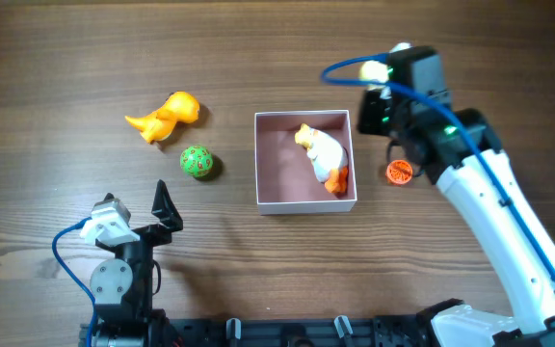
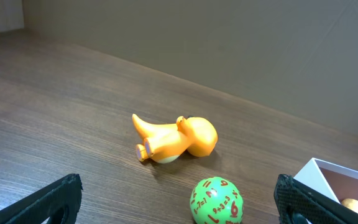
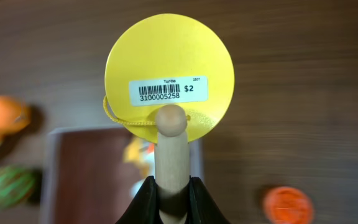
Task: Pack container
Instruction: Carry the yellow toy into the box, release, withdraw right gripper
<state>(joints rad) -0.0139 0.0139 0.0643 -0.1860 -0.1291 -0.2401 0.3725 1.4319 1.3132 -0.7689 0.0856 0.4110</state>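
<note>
My right gripper moves next over the container's side nearer the green ball, then down inside, since the toy leaves that side empty.
The container is a square white-walled box with a dusty-pink inside at the table's middle. A white and orange toy lies in it. My right gripper hovers by the container's far right corner. It is shut on a wooden peg that carries a round yellow price tag. In the right wrist view the container is blurred below the peg. My left gripper is open and empty at the front left. Its fingers frame the table just before the green ball, and the container's corner shows at the right.
An orange dinosaur toy lies on its side left of the container and also shows in the left wrist view. A green number ball sits near it. An orange disc lies right of the container.
</note>
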